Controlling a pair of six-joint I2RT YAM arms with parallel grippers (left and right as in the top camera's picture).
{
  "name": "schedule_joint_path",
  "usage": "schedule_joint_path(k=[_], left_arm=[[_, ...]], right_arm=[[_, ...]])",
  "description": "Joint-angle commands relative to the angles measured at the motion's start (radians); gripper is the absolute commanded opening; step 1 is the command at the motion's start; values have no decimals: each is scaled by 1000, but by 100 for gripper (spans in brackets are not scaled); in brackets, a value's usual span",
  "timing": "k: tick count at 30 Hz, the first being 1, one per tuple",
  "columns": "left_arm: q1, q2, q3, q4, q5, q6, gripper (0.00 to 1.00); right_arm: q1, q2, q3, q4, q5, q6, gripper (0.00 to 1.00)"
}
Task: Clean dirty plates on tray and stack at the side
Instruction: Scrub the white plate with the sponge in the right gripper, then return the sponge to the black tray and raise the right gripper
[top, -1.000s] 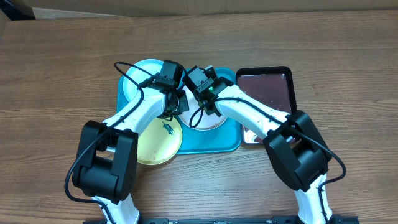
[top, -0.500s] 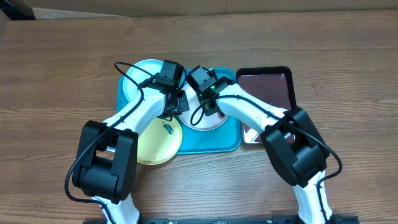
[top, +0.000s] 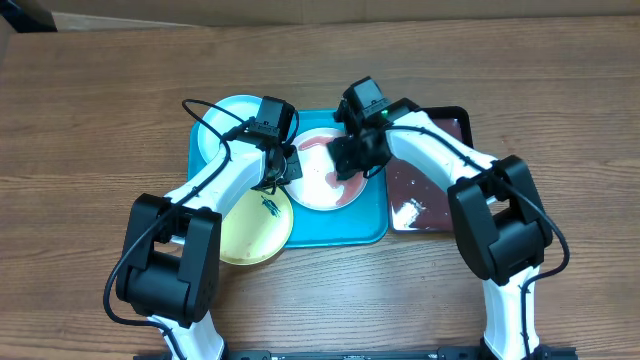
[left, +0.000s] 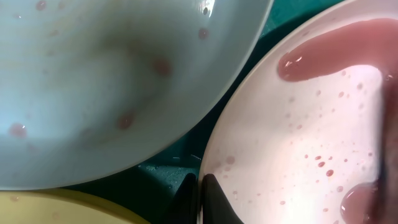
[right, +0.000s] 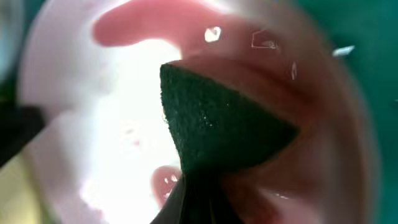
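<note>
I should next raise my right gripper, cross to the black tray, clear of the plates and to their right in the overhead view, then lower and release the sponge inside it.
The white plate (top: 322, 185) lies in the turquoise tray (top: 355, 228), wet with pink liquid. My left gripper (top: 287, 167) is shut on its left rim; in the left wrist view the closed jaws (left: 200, 200) pinch the edge of the white plate (left: 298, 137). My right gripper (top: 353, 165) is shut on a dark green sponge (right: 217, 124) lifted just above the white plate (right: 106, 130). The pale blue plate (top: 222, 125) rests at the tray's far left corner. The yellow-green plate (top: 250, 228) overhangs the tray's near left edge.
A smaller black tray (top: 432, 150) with pink liquid and foam stands right of the turquoise tray. The pale blue plate (left: 112, 81) carries pink droplets. Bare wooden table (top: 90, 150) surrounds everything.
My right gripper has lifted the sponge off the plate's right part, leaving a pink wet smear. The left gripper has held still on the rim.
</note>
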Motion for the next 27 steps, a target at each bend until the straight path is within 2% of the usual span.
schedule_joint_path(k=[1, 8, 11, 16, 19, 27], left_arm=[[3, 10, -8, -2, -9, -2, 4], [3, 10, -8, -1, -9, -2, 4], [3, 10, -8, -1, -9, -2, 4], [3, 10, -8, -1, -9, -2, 4], [3, 10, -8, -1, -9, -1, 4], [3, 10, -8, 9, 14, 1, 4]], right_arm=[[-4, 36, -20, -6, -280, -36, 4], [-44, -2, 47, 16, -470, -82, 4], [-64, -36, 56, 1, -459, -81, 4], [-116, -81, 56, -85, -343, -89, 4], [-169, -134, 56, -165, -317, -167, 4], [-330, -253, 56, -347, -30, -176, 4]])
